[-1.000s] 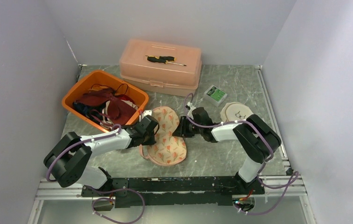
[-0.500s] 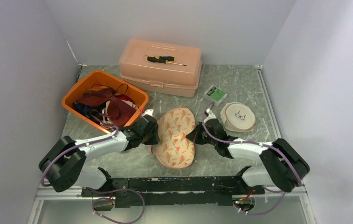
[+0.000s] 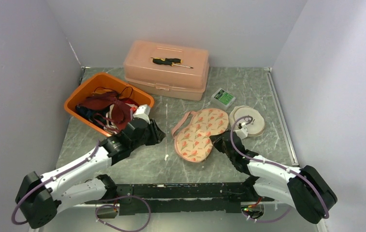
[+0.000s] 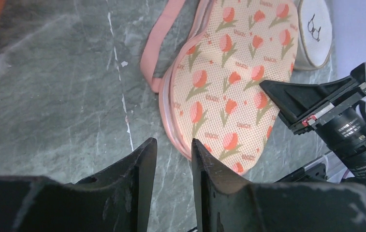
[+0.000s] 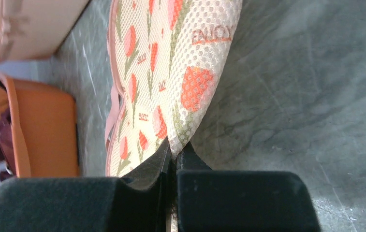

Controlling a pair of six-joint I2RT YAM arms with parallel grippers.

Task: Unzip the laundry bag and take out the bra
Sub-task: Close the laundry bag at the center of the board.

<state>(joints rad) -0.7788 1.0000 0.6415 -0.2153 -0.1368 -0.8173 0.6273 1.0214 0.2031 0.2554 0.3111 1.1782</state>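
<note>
My right gripper holds the bag (image 3: 197, 133). Next I will move it to its left in the top view and release it on the bare table beside my empty left gripper.
The laundry bag (image 3: 197, 133) is a cream mesh pouch with red tulips and a pink zip edge, lying flat mid-table. It fills the upper part of the left wrist view (image 4: 229, 72) and the right wrist view (image 5: 171, 63). My right gripper (image 3: 215, 140) is shut on the bag's near right mesh edge (image 5: 173, 152). My left gripper (image 3: 154, 133) stands open a little to the left of the bag, its fingers (image 4: 142, 159) over bare table with nothing between them. The bra is hidden.
An orange bin (image 3: 77, 99) of dark red garments sits at the back left, close behind my left arm. A pink lidded box (image 3: 167, 72) with a screwdriver (image 3: 171, 61) on it stands at the back. A small green box (image 3: 223, 98) and a round white pouch (image 3: 253, 126) lie right of the bag.
The right gripper closed on the bag's edge and dragged it to the right. The left gripper let go of the bag, opened and rose.
</note>
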